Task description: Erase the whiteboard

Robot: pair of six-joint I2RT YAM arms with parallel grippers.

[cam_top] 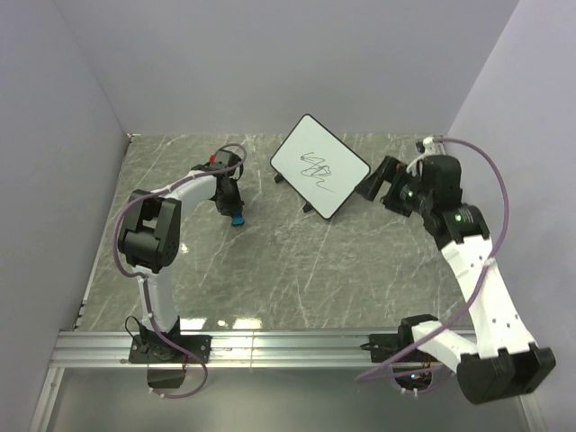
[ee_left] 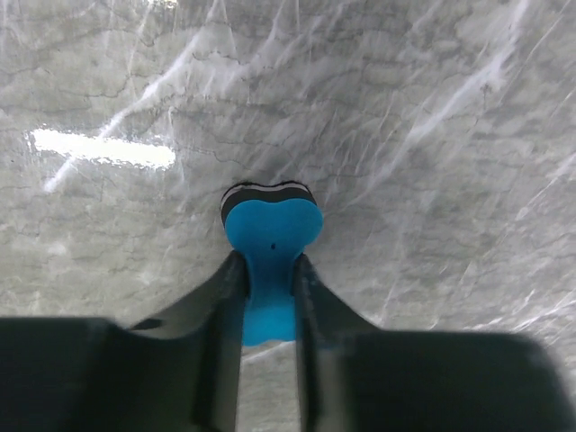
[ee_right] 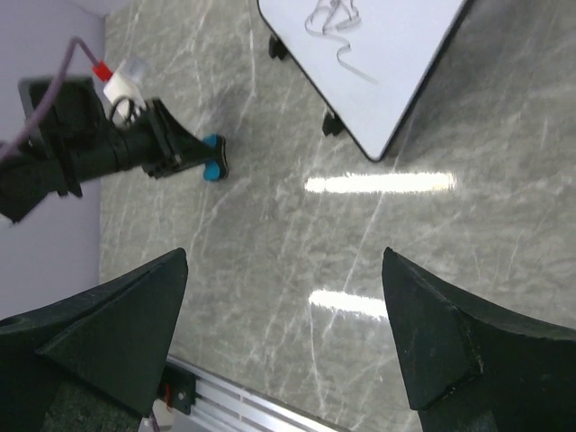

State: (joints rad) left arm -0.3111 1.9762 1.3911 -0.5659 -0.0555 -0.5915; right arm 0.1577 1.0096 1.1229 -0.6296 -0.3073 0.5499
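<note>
The whiteboard's far edge (cam_top: 340,140) is below my right gripper and outward of it, so my right gripper needs to move down, outward and to the left in the top view onto that edge.
The whiteboard (cam_top: 319,166) stands tilted on small black feet at the back middle of the table, with black scribbles on it; it also shows in the right wrist view (ee_right: 378,54). My left gripper (cam_top: 235,213) is shut on a small blue eraser (ee_left: 268,243), its felt end down against the table, to the left of the board. The eraser shows as a blue spot in the top view (cam_top: 237,218) and in the right wrist view (ee_right: 214,168). My right gripper (cam_top: 373,184) is open and empty, just right of the board's right corner.
Grey marble tabletop (cam_top: 288,270). An aluminium rail (cam_top: 288,346) runs along the near edge. Lavender walls stand on the left, back and right. The left arm (ee_right: 99,148) shows in the right wrist view.
</note>
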